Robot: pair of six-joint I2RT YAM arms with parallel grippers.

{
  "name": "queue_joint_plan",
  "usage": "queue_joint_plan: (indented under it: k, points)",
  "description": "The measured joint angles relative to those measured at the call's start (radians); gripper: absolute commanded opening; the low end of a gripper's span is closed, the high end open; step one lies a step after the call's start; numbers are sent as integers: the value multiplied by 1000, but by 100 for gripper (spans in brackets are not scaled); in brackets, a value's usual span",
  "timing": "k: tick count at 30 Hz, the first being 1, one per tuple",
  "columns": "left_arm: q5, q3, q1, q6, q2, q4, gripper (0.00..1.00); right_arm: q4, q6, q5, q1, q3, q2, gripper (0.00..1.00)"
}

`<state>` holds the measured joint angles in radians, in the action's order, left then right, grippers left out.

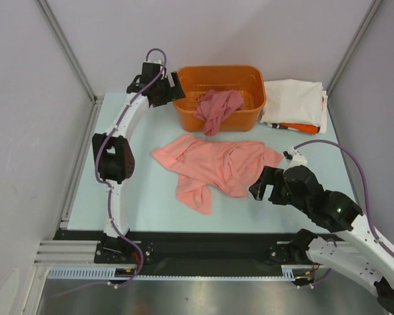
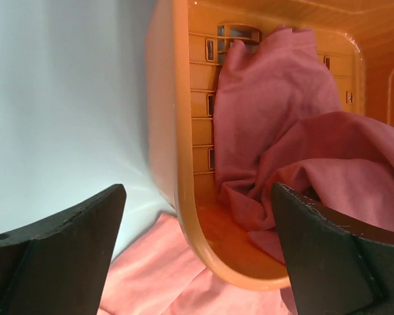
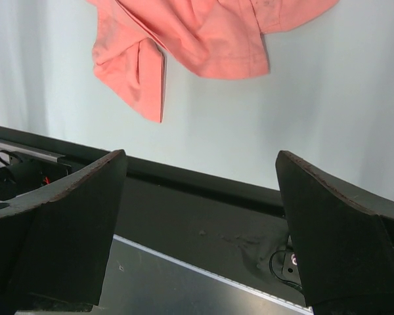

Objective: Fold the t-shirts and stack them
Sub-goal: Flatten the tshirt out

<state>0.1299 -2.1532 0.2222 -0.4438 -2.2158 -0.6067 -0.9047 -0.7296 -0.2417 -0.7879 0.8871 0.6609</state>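
Note:
My left gripper is going down next to the tub's rim (image 2: 184, 164) by the tub's near curved corner, with its fingers on either side of the tub's side.
A salmon-pink t-shirt (image 1: 213, 164) (image 3: 203, 33) lies crumpled and spread on the table's middle. A darker rose-pink t-shirt (image 1: 218, 108) (image 2: 276, 118) sits bunched inside the orange tub (image 1: 184, 108). At the back right a cream-white folded t-shirt (image 1: 294, 102) rests on an orange folded one (image 1: 299, 127). My left gripper (image 1: 178, 88) (image 2: 198, 197) is open at the tub's left rim (image 2: 184, 164), holding nothing. My right gripper (image 1: 261, 191) (image 3: 201, 157) is open and empty just off the salmon shirt's right edge, facing the table's near edge.
The tub stands at the back centre, with the salmon shirt's upper edge (image 2: 164, 275) reaching close to its front wall. A black rail (image 1: 203, 239) (image 3: 203, 197) runs along the near table edge. Grey walls and metal posts (image 1: 65, 49) enclose the back and sides.

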Motion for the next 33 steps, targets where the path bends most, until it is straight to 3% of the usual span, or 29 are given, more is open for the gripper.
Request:
queue_joint_plan:
  k: [1,5,7,10,13,14,22,28,33]
  points:
    - [10,-10,0,0,-13,0,92,-1,0,0,0,-2,-3,100]
    - [25,-29,2,-6,-68,-8,51,-3,0,1,0,-3,-12,100]
    - [23,-30,2,-15,-92,-19,42,-3,0,1,0,-3,-13,100]
    - [5,-36,1,-51,-93,-29,16,-3,1,1,0,-3,-6,100]
    - [-25,-10,-14,-54,-71,-48,9,-2,1,4,0,-8,5,100]
    - [-11,23,-27,-51,-51,-52,0,-2,2,5,0,-12,10,100]
    - [-75,330,-175,-92,198,-102,0,1,5,23,0,-39,44,100]
    - [-145,573,-392,-155,442,-174,0,38,14,43,0,-47,91,100]
    - [-152,922,-600,-293,731,-112,0,74,24,69,-2,-65,117,100]
